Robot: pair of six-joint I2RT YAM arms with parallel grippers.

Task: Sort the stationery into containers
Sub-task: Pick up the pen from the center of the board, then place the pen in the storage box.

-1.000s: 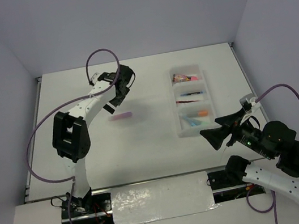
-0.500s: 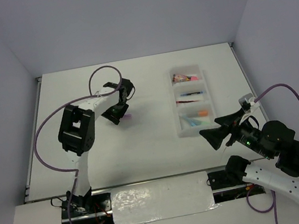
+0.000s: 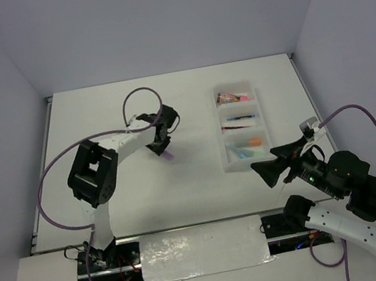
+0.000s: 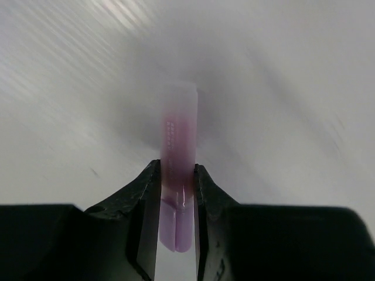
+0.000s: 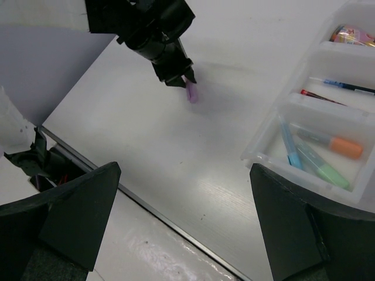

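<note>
My left gripper should lift, carry the purple highlighter to the right in the top view, over the highlighters, and release it, because the tray's near section [image 3: 249,150] holds highlighters.
A pale purple highlighter [image 4: 179,152] sticks out from between my left gripper's [image 4: 177,187] black fingers, which are shut on it. From above, that gripper [image 3: 162,147] hangs over the table's middle left with the purple highlighter [image 3: 168,155] at its tip. The right wrist view shows the same purple highlighter [image 5: 191,93] just above the table. The translucent three-compartment tray [image 3: 222,142] lies to the right, holding several pens and highlighters [image 5: 328,145]. My right gripper [image 3: 269,170] is open at the tray's near end, holding nothing.
The tray's near compartment holds blue, mint-green and orange highlighters; the middle one [image 5: 331,70] has thin dark pens; the far one [image 3: 232,95] has pink-red items. The table's front edge [image 5: 158,211] runs below my right gripper. Grey walls enclose the table.
My left gripper came down onto the purple highlighter lying on the table, shut on it, and shifted slightly right and toward the near side with it. The right arm stayed put.
</note>
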